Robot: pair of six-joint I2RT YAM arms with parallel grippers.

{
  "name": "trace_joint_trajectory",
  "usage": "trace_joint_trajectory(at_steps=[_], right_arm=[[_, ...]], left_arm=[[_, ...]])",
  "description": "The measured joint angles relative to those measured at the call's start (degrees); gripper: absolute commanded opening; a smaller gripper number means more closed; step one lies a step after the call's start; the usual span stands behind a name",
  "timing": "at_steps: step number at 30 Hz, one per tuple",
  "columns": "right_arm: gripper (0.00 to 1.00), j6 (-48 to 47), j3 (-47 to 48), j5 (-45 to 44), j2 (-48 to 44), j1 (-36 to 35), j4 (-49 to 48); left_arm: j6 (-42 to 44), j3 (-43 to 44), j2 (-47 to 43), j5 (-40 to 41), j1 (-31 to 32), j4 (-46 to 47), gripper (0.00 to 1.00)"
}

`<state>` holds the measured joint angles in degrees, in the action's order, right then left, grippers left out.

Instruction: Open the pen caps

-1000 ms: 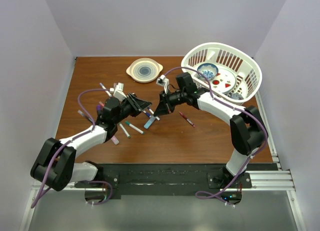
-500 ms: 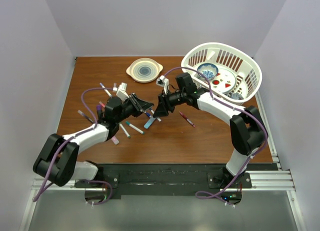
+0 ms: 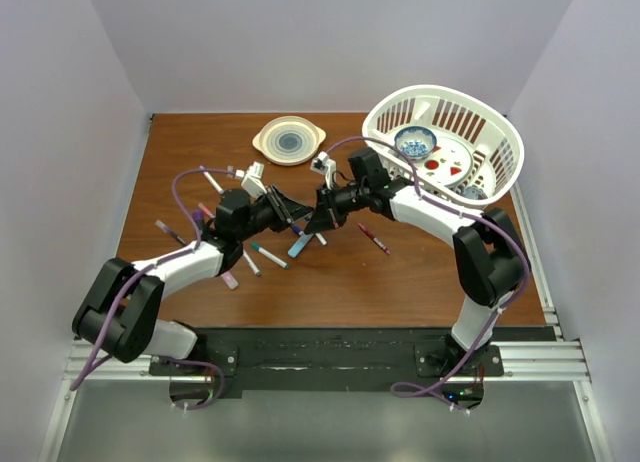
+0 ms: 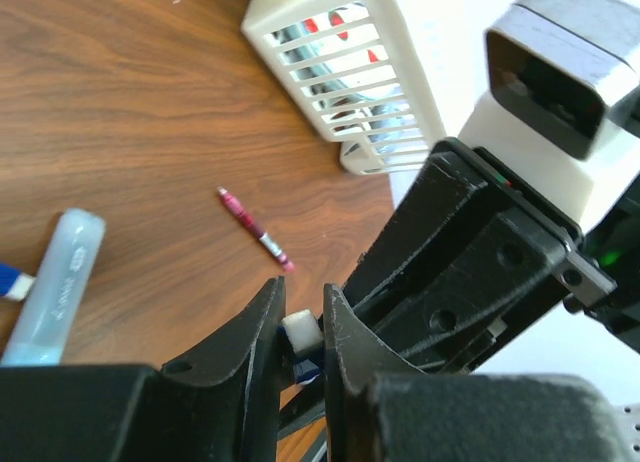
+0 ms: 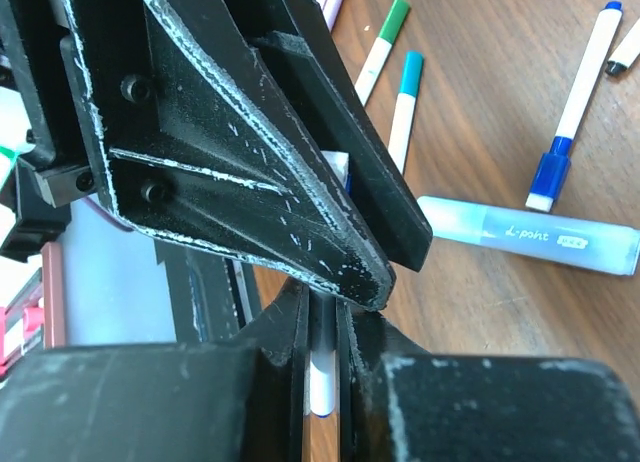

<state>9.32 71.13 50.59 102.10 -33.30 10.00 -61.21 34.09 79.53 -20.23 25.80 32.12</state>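
The pen's cap needs to be pulled off with my left gripper next. Then my left gripper will move outward, left in the top view and down beside the plate, and release the cap next to the clear cap that lies on the tabletop.
My left gripper (image 3: 296,211) and right gripper (image 3: 316,222) meet tip to tip above the middle of the table, both on one pen. In the left wrist view my left gripper (image 4: 303,304) is shut on the pen's blue cap with a white end (image 4: 300,334). In the right wrist view my right gripper (image 5: 322,317) is shut on its white barrel (image 5: 322,382). Below lie a blue-capped pen (image 5: 573,107), a green-capped pen (image 5: 385,37) and a teal-capped pen (image 5: 405,97).
A light blue highlighter (image 3: 299,246) lies under the grippers, a dark red pen (image 3: 373,239) to its right. More pens lie at the left (image 3: 165,230). A white basket (image 3: 500,132) with dishes stands at the far right, a plate (image 3: 289,140) at the back.
My left arm has moved a little to the right and away, closer to the right gripper. Both grippers keep their hold on the pen.
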Motion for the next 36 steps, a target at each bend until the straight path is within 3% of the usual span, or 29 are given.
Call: trace_joint_trajectory(at_steps=[6,13,17,21,29,36], right_arm=[[0.0,0.13,2.32,-3.96,1.57,-2.51,-4.39],[0.0,-2.25,2.84,-2.64,2.89,-7.76,2.51],[0.0,-6.34,2.93,-4.96,3.17,-8.35,6.93],[0.0,-11.06,3.21,-9.73,3.08,-7.43,10.43],[0.0,-15.02,3.76,-13.9,2.47,-4.85,13.25],[0.0,-15.65,3.85,-14.1,2.4,-3.56,13.27]], left_arm=[[0.92,3.61,-1.14,-4.17,-6.45,-7.91,0.0],[1.2,12.61,-1.79,3.61,-23.23,-8.5,0.0],[4.94,13.94,-1.11,5.46,-24.48,-11.08,0.0],[11.26,17.44,5.18,7.8,-25.03,-16.37,0.0],[24.61,33.86,25.92,15.45,-25.4,-30.56,0.0],[32.54,46.12,36.15,22.34,-25.42,-39.85,0.0]])
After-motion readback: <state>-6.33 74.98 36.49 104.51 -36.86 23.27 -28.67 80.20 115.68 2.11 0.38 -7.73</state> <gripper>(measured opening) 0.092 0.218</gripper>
